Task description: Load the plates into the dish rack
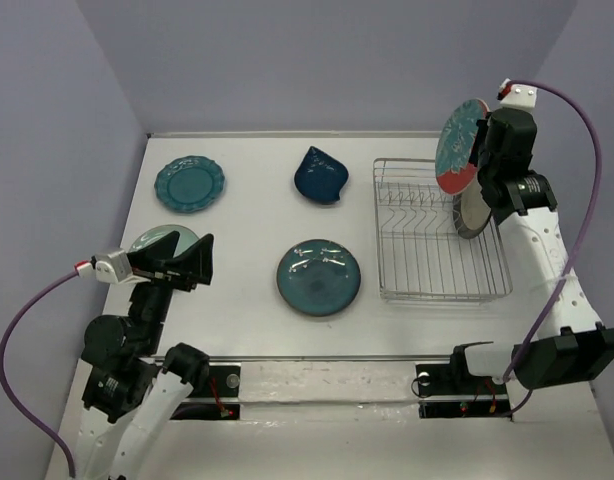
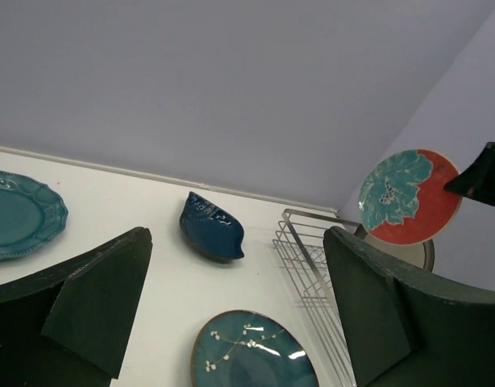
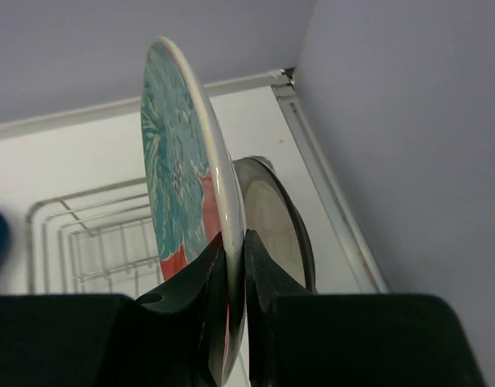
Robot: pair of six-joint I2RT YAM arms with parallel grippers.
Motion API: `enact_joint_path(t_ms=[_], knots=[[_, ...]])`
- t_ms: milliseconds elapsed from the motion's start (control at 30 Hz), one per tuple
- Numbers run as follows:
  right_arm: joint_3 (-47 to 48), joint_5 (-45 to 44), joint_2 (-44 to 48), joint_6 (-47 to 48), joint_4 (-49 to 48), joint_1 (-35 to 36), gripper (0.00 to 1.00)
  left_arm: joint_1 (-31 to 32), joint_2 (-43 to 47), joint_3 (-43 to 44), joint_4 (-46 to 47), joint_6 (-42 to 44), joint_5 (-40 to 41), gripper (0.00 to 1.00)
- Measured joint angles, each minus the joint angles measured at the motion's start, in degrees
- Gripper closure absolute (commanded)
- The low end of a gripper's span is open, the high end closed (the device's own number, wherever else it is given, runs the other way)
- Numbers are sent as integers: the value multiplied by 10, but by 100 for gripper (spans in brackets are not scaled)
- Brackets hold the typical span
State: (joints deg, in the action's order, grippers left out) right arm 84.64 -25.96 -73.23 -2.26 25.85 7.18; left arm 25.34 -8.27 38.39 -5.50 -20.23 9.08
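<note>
The wires beside the cream plate are empty, so my right gripper will next lower the upright red-and-light-blue patterned plate into the rack right beside the cream plate.
My right gripper (image 1: pixel 481 150) is shut on the red-and-light-blue patterned plate (image 1: pixel 459 146), held upright on edge above the right end of the silver wire dish rack (image 1: pixel 427 262); the plate also shows in the right wrist view (image 3: pixel 179 153) and the left wrist view (image 2: pixel 409 196). The cream plate with dark rim (image 1: pixel 471 214) stands upright in the rack's right end, also in the right wrist view (image 3: pixel 273 222). My left gripper (image 1: pixel 199 262) is open and empty above the pale mint plate (image 1: pixel 155 240). The scalloped teal plate (image 1: pixel 189 183), dark blue leaf-shaped plate (image 1: pixel 320 175) and glossy dark teal plate (image 1: pixel 318 277) lie flat on the table.
The white table (image 1: pixel 252 225) ends at grey walls behind and to both sides. The rack's left and middle slots (image 1: pixel 412 215) hold nothing. A purple cable (image 1: pixel 585 215) loops beside the right arm.
</note>
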Motion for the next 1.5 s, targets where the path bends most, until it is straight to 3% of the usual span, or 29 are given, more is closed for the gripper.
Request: enact_joint_path(t_ms=[233, 633, 1367, 1467, 1500], knots=[[-7, -60, -67, 75, 8, 1, 93, 29, 16, 0, 0, 0, 4, 1], [-50, -121, -70, 154, -35, 3, 93, 50, 21, 0, -1, 0, 8, 1], [-195, -91, -79, 122, -136, -1, 93, 51, 19, 0, -1, -2, 11, 1], [-212, -94, -74, 97, -156, -1, 83, 51, 9, 0, 0, -7, 16, 1], [-219, -96, -71, 84, -164, -1, 69, 51, 3, 0, -1, -10, 17, 1]])
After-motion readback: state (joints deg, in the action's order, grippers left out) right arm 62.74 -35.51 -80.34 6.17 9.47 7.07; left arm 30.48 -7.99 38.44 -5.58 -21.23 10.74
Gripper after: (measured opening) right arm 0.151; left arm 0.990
